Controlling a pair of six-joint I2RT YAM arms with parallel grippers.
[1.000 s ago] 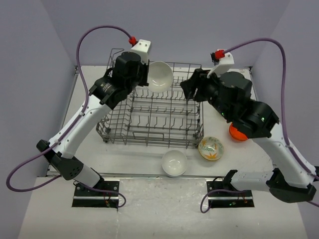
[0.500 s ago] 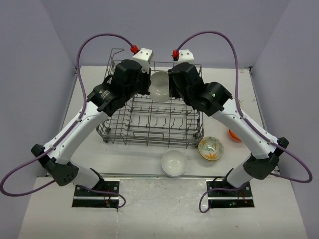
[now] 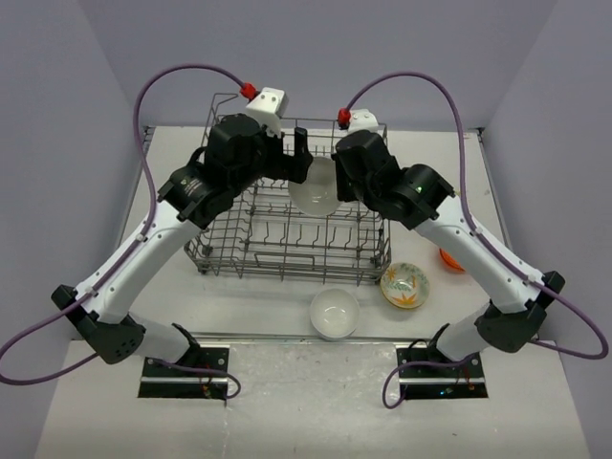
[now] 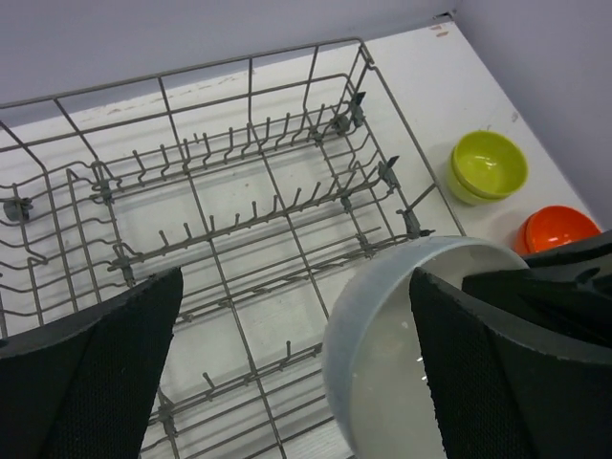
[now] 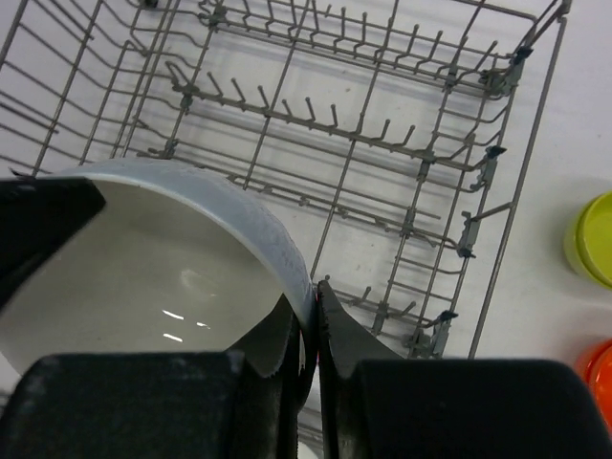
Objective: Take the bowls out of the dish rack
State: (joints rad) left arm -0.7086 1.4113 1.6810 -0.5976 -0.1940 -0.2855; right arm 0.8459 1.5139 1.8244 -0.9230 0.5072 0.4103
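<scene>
The white bowl before the rack is empty, back and below, so my right gripper will next carry the held bowl back, lower it into that white bowl and let it go.
A plain white bowl [image 3: 316, 188] hangs tilted over the back of the grey wire dish rack [image 3: 287, 251]. My right gripper [image 3: 337, 185] is shut on its rim; the right wrist view shows both fingertips pinching the rim of this bowl [image 5: 163, 258] at the gripper [image 5: 314, 296]. My left gripper [image 3: 301, 170] stands wide open beside the bowl. In the left wrist view the bowl [image 4: 378, 354] sits between the spread fingers [image 4: 96, 373], one finger inside it, with the gripper [image 4: 296, 368] not gripping. The rack [image 4: 239, 191] [image 5: 382, 143] holds no other bowls that I can see.
In front of the rack stand a white bowl [image 3: 335, 313] and a floral bowl [image 3: 404, 285]. An orange bowl [image 3: 449, 258] peeks out behind my right arm. Right of the rack sit a yellow-green bowl [image 4: 488, 164] [image 5: 595, 239] and an orange one [image 4: 559, 229].
My right arm swung in from the right and shut on the white bowl's rim. My left gripper, which held the bowl, opened and let go. The bowl sank slightly over the rack.
</scene>
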